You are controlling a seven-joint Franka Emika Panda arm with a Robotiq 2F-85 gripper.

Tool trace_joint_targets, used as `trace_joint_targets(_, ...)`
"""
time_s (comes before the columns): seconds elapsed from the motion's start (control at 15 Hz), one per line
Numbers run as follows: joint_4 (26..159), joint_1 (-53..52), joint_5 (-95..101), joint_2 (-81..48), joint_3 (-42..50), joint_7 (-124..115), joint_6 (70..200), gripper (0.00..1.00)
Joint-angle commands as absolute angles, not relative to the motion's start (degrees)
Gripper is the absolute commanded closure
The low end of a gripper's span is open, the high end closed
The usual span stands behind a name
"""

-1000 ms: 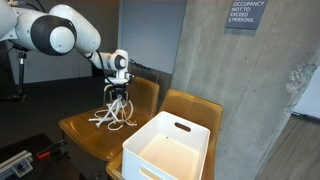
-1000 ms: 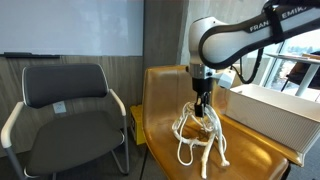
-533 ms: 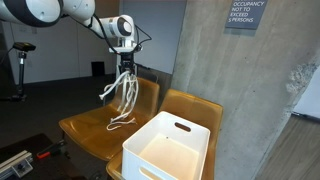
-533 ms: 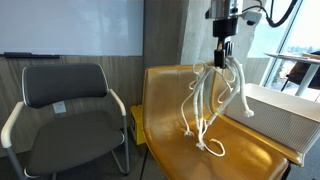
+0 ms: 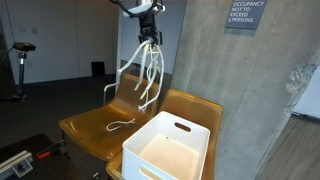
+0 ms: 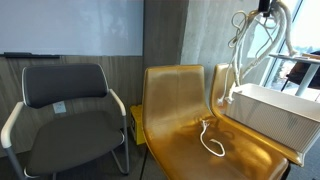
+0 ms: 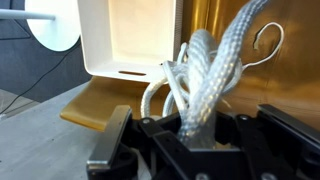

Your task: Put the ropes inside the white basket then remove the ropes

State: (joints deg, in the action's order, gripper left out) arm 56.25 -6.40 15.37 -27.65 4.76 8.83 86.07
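My gripper carries the ropes across and down over the white basket's empty inside next to release them there, because the ropes still hang by the basket's side.
My gripper (image 5: 149, 30) is high above the chairs, at the top edge of both exterior views, and shut on the ropes (image 5: 147, 70). The cream-white cords hang from it in long loops (image 6: 243, 55), clear of the seat. One loop of rope (image 5: 120, 126) lies on the golden seat, also seen as a rope loop (image 6: 210, 141) beside the basket. The white basket (image 5: 150, 158) stands on the neighbouring seat, open and with nothing in it; its long side wall (image 6: 265, 118) is below the hanging cords. In the wrist view the ropes (image 7: 212, 70) run out from between the fingers of the gripper (image 7: 196, 135) towards the basket (image 7: 100, 40).
Two golden-brown moulded chairs (image 5: 85, 128) stand side by side against a concrete wall (image 5: 250, 90). A black office chair (image 6: 68, 105) is beside the golden chair (image 6: 175, 95). A camera on a tripod stands at the far back.
The gripper has climbed steeply with the ropes and swung towards the basket. The bundle has left the seat and now hangs stretched out; one loop stays on the chair.
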Motion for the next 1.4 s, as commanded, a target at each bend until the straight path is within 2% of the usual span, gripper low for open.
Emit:
trace_joint_targets(0.0, 49.89, -2.26, 15.99, -26.52, 7.71, 11.92, 81.07, 1.0)
trace_joint_targets(0.4, 45.26, 10.53, 12.41, -27.81, 11.53, 23.41, 80.08, 1.0)
trace_joint_targets(1.07, 59.87, 17.98, 4.89, -29.87, 10.45, 31.86, 87.09, 1.0)
trace_joint_targets(1.33, 68.47, 17.09, 6.52, -26.94, 10.33, 32.11, 97.29, 1.0)
